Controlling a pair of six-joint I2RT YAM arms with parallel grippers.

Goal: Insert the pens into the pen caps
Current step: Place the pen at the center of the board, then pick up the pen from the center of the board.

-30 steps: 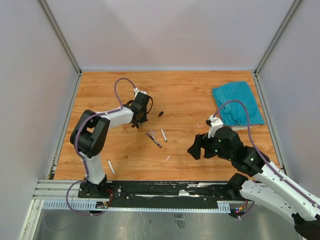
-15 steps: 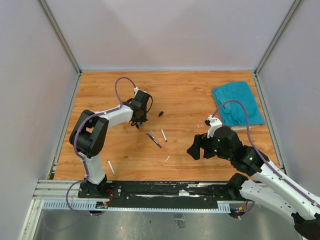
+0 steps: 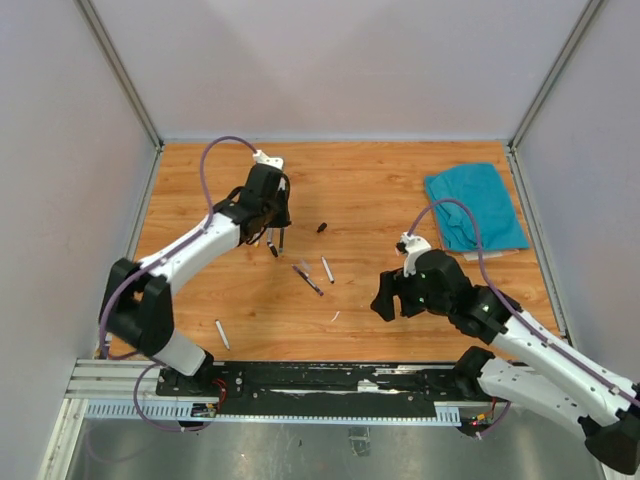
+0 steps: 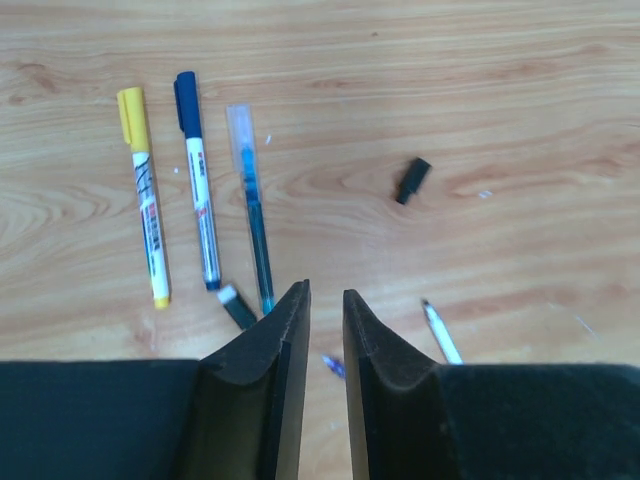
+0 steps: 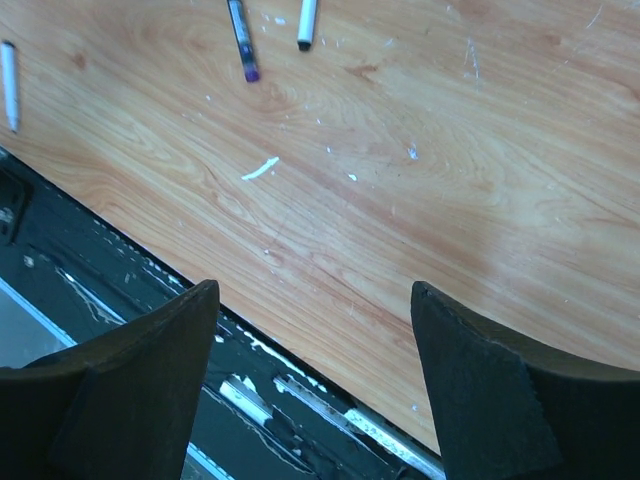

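The dark pen lies uncapped on the wood, so I will move my empty right gripper left in the top view and down, and close it on the pen's purple end.
Three capped pens lie side by side on the wood: one with a yellow cap [image 4: 143, 195], one with a blue cap [image 4: 197, 180], one teal with a clear cap [image 4: 250, 220]. A loose black pen cap [image 4: 411, 181] [image 3: 322, 227] lies to their right, and a short dark cap [image 4: 237, 306] beside my left fingers. My left gripper [image 4: 325, 295] [image 3: 268, 222] hovers over them, jaws a narrow gap apart with nothing between. Two uncapped pens, one dark [image 3: 307, 279] [image 5: 241, 40] and one white [image 3: 327, 269] [image 5: 307, 22], lie mid-table. My right gripper [image 5: 315, 290] [image 3: 380, 297] hangs wide open and empty above the front edge.
Another white pen [image 3: 221, 334] [image 5: 10, 70] lies near the front left edge. A teal cloth [image 3: 475, 205] sits at the back right. A pale scrap [image 5: 260, 168] lies on the wood. The black base rail [image 5: 150, 300] runs along the table front.
My left gripper has parted its jaws and risen almost straight up, staying above the pens. The right gripper has drifted slightly left.
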